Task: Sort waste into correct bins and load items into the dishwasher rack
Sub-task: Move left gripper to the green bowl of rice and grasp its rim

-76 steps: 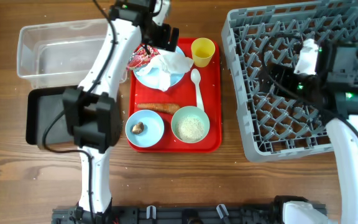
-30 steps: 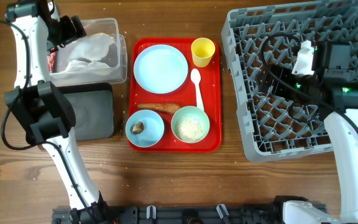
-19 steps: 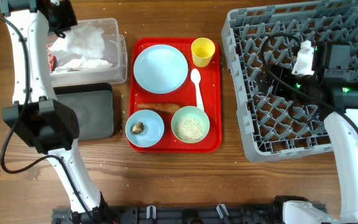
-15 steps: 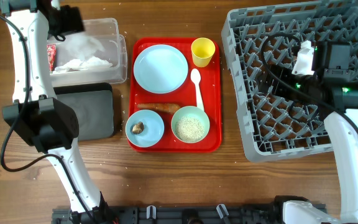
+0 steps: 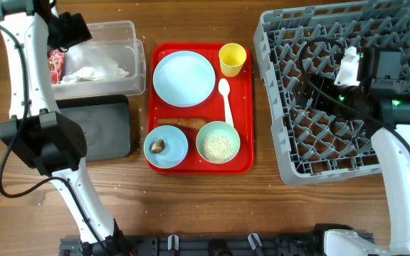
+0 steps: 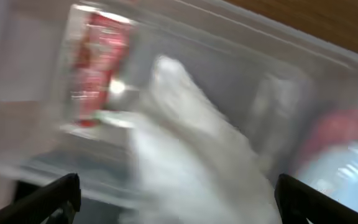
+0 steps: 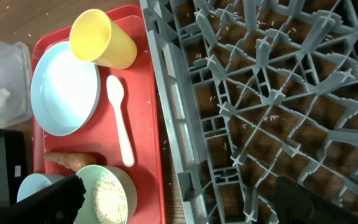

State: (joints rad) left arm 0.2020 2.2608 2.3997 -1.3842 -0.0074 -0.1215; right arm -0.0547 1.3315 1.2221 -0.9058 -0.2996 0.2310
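Note:
The green bowl is below my left gripper and to its right in the overhead view, and it still has rice in it. I will go back across and down onto its rack-side rim [image 5: 238,144] next.
My left gripper [image 5: 72,30] is open and empty above the clear tub [image 5: 128,37]. The crumpled white napkin [image 5: 91,62] and the red snack wrapper [image 5: 54,64] lie inside the tub. In the blurred left wrist view the gripper [image 6: 179,208] hangs over the napkin [image 6: 191,155] and wrapper [image 6: 98,68]. On the red tray are the light blue plate [image 5: 184,78], yellow cup [image 5: 233,58], white spoon [image 5: 225,99], carrot [image 5: 180,122], blue bowl [image 5: 175,151] holding a brown lump [image 5: 158,146], and green bowl [image 5: 218,142] of rice. My right gripper [image 5: 324,84] hovers open over the grey rack [image 5: 326,153].
The black tray [image 5: 95,128] lies in front of the tub. The red serving tray [image 5: 246,107] sits between the bins and the rack. In the right wrist view the gripper [image 7: 179,208] spans the rack's left wall [image 7: 166,93], with loose rice grains under the rack lattice.
My left gripper carried the napkin and wrapper from the blue plate to the clear tub and let them go. The plate is now bare. The right arm has not moved.

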